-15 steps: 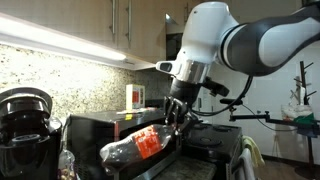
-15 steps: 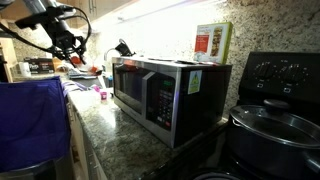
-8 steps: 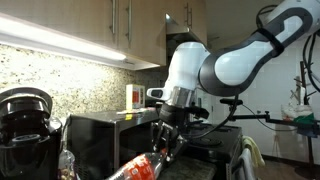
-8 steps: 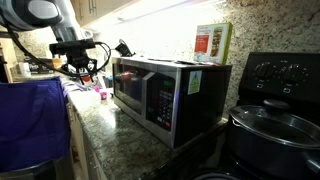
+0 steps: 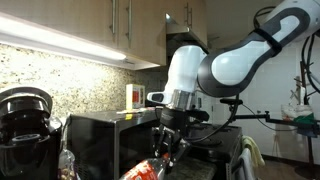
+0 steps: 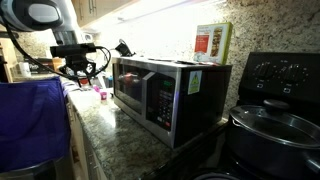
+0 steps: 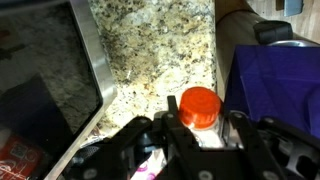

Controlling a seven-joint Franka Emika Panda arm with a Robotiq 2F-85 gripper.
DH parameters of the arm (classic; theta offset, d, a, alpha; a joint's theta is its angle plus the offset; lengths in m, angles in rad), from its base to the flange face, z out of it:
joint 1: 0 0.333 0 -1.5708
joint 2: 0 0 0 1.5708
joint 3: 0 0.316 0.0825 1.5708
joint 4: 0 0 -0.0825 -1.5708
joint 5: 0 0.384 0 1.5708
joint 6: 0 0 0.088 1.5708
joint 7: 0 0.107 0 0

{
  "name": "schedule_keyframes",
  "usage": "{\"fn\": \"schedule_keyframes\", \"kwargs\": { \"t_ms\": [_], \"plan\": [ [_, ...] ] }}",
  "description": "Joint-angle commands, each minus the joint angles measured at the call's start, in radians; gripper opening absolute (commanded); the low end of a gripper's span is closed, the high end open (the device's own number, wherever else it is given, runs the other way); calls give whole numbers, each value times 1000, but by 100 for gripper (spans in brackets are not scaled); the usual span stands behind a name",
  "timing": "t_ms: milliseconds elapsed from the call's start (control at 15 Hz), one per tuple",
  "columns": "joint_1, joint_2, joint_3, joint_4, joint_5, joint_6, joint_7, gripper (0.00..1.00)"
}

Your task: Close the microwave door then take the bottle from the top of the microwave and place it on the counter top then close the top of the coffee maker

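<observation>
The gripper shifts toward the microwave next and brings the bottle down onto the granite counter top.
My gripper is shut on the bottle, a clear one with an orange cap, held cap-forward over the granite counter top. In an exterior view the bottle hangs low in front of the microwave, under the gripper. From the opposite side the gripper is past the far end of the microwave, whose door lies flat against the front. The black coffee maker stands at the left, its rounded top with a silver rim.
A pale yellow-and-white carton stands on the microwave, also seen as a carton. A blue cloth lies right of the bottle. A black stove and a pot lid sit beside the microwave.
The arm has swung down and carried the bottle from the height of the microwave's top to low over the counter. Over the last half second it sank only slightly.
</observation>
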Motion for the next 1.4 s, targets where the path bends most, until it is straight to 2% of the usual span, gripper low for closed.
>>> {"fn": "schedule_keyframes", "kwargs": {
  "t_ms": [0,267,400,733,867,1067,1333],
  "plan": [
    [-52,9,47,-26,52,8,-16,15],
    [-71,53,55,-43,99,50,-64,15],
    [-85,87,58,-43,76,91,-113,15],
    [-127,204,68,-6,110,175,-348,15],
    [-150,241,85,8,122,198,-402,15],
    [-185,276,113,16,132,236,-369,15],
    [-220,286,164,-22,239,343,-353,15]
  ]
}}
